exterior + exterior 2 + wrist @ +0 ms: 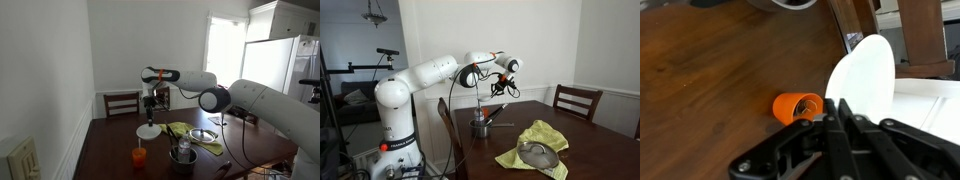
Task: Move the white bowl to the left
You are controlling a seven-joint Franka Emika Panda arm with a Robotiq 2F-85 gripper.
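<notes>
My gripper should next carry the bowl down past the orange cup (139, 155) and release it on the bare tabletop beside the cup, since the cup stands below the held bowl.
My gripper (150, 118) is shut on the rim of the white bowl (148, 131) and holds it above the dark wooden table (110, 150). In the wrist view the bowl (865, 80) shows as a large white shape held between the black fingers (840, 112). An orange cup (139, 155) stands on the table just in front of and below the bowl, and it also shows in the wrist view (797, 106). In an exterior view the gripper (502, 88) hangs above the table, and the bowl can be seen below it.
A grey metal pot (182, 157) (480, 127) stands near the cup. A yellow cloth (190, 132) (535, 140) holds a metal pot lid (203, 135) (538, 155). Wooden chairs (122, 102) (575, 100) stand at the table's edges.
</notes>
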